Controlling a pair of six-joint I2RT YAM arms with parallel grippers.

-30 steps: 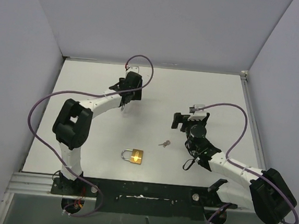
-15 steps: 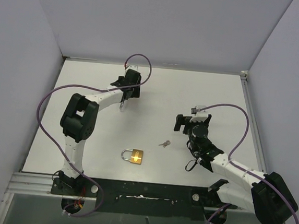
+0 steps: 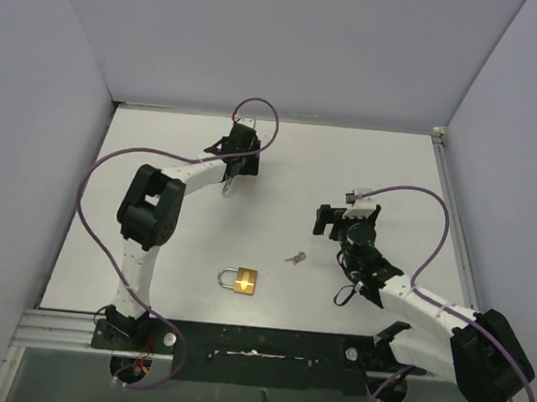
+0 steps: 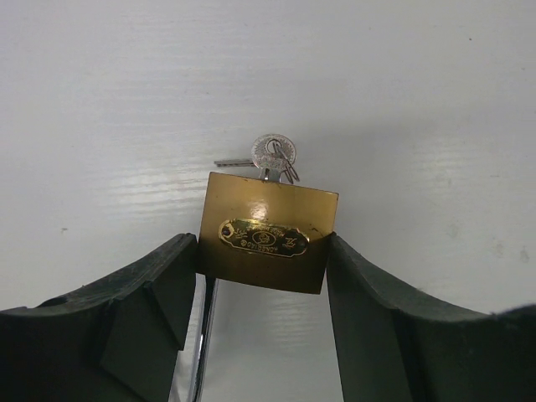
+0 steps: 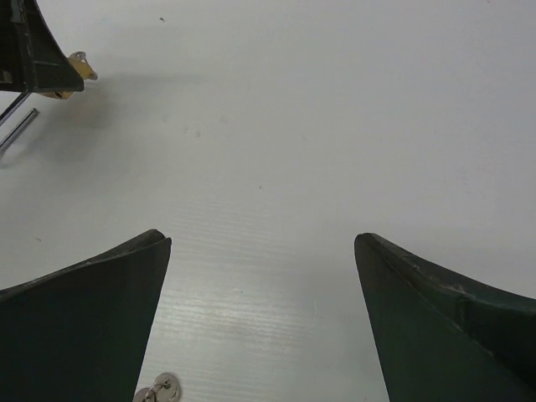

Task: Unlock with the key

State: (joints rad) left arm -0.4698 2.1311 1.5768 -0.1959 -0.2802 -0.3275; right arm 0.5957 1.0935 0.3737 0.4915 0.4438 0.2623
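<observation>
My left gripper lowers the padlock with the key onto bare table [image 3: 269,171] [image 4: 347,224] next, shifting to the right in the top view.
My left gripper [image 3: 230,177] is at the back of the table, shut on a brass padlock [image 4: 268,234]. In the left wrist view the lock's body sits between both fingers [image 4: 159,293]. A silver key on a ring [image 4: 274,153] sticks in its far end, and its steel shackle [image 4: 203,335] runs back beside the left finger. A second brass padlock [image 3: 240,279] lies shut on the table near the front. Loose keys [image 3: 295,257] lie to its right. My right gripper [image 3: 324,221] is open and empty, just past the loose keys [image 5: 157,390].
Grey walls close the white table [image 3: 394,165] at the left, back and right. A metal rail [image 3: 237,344] with both arm bases runs along the near edge. In the right wrist view the left gripper [image 5: 33,50] shows at the upper left with the shackle [image 5: 17,121] below it.
The left arm's elbow swung right and its gripper with the padlock shifted slightly right and back. The right arm settled a little and barely moved since.
</observation>
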